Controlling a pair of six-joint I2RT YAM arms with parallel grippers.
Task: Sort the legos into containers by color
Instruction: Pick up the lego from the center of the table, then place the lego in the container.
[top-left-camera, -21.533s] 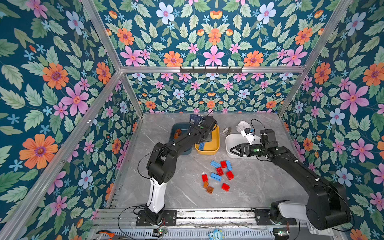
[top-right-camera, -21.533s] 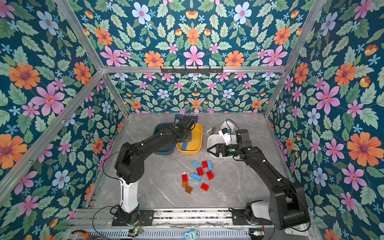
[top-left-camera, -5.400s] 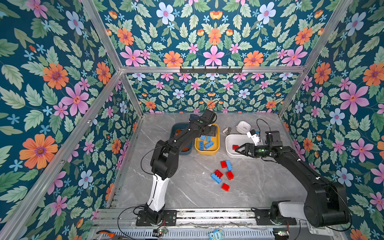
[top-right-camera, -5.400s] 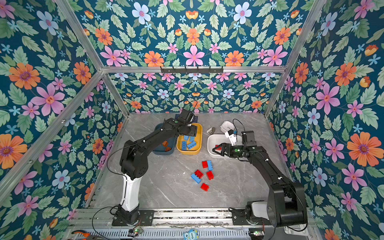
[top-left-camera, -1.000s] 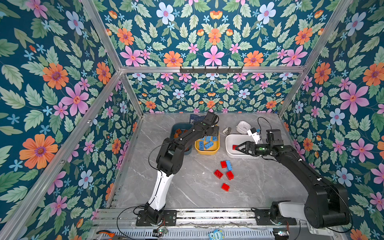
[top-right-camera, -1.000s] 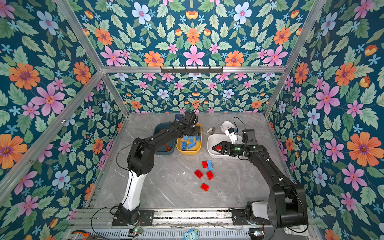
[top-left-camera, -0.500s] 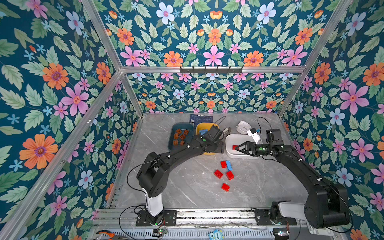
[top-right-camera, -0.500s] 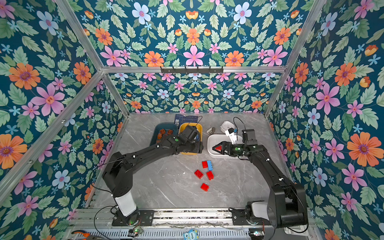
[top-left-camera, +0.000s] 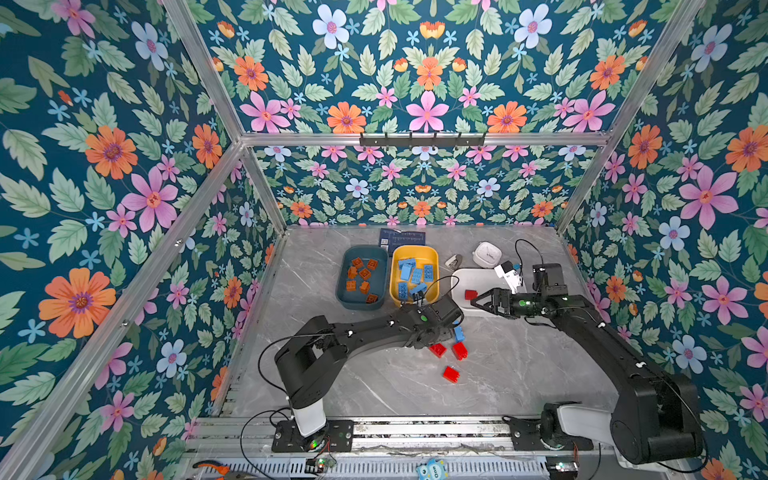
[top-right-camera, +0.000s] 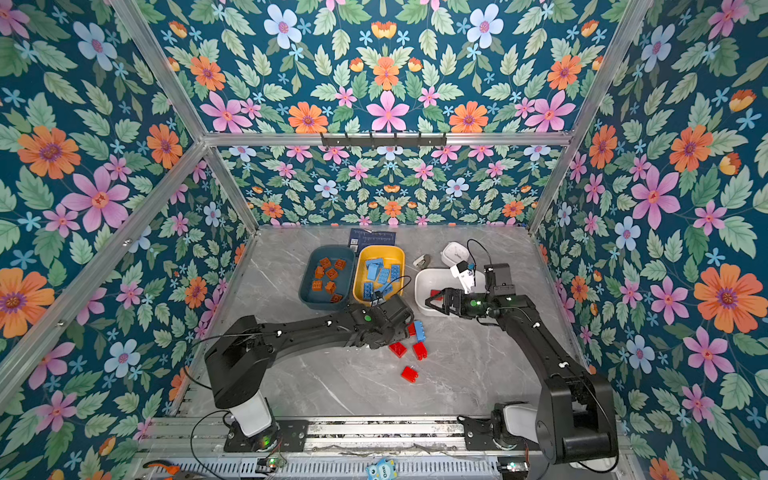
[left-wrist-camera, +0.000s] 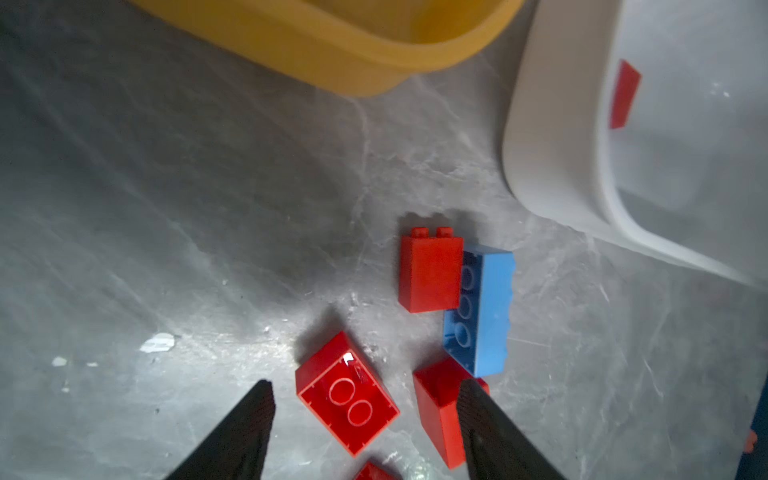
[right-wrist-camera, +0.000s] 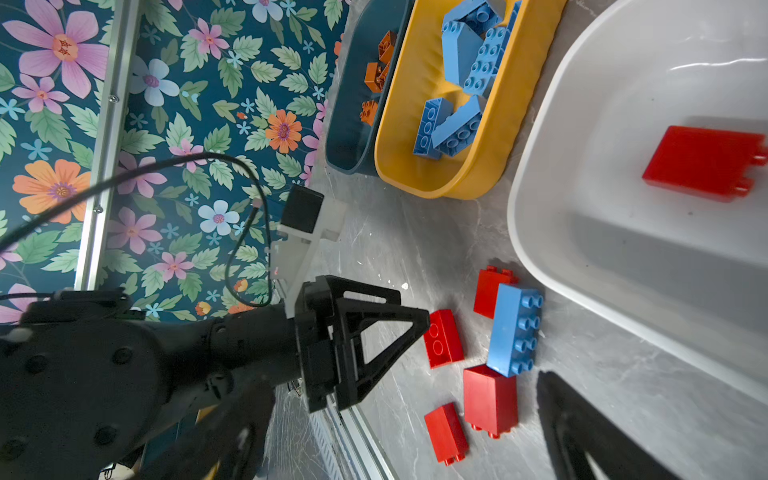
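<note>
My left gripper lowers around the upturned red brick next and closes on its sides, since the brick lies below the gripper, between the open fingers.
My left gripper (left-wrist-camera: 365, 395) is open low over the loose legos, its fingers either side of an upturned red brick (left-wrist-camera: 347, 395). Several red bricks and one light blue brick (top-left-camera: 458, 333) lie there on the grey table. The right gripper (top-left-camera: 473, 302) hovers open and empty at the near edge of the white tub (top-left-camera: 478, 276), which holds one red brick (top-left-camera: 471, 294). The yellow tub (top-left-camera: 415, 249) holds several blue bricks. Brown-orange bricks fill the teal tub (top-left-camera: 340, 286). In a top view the left wrist hides its own fingertips.
A white square gadget (top-left-camera: 487, 253), a small grey object (top-left-camera: 454, 261) and a dark blue card (top-left-camera: 402, 239) lie behind the tubs. Floral walls close in the back and both sides. A metal rail (top-left-camera: 415, 432) runs along the front.
The left arm has swung from above the yellow tub forward and down to the loose bricks. The right arm has stayed over the white tub.
</note>
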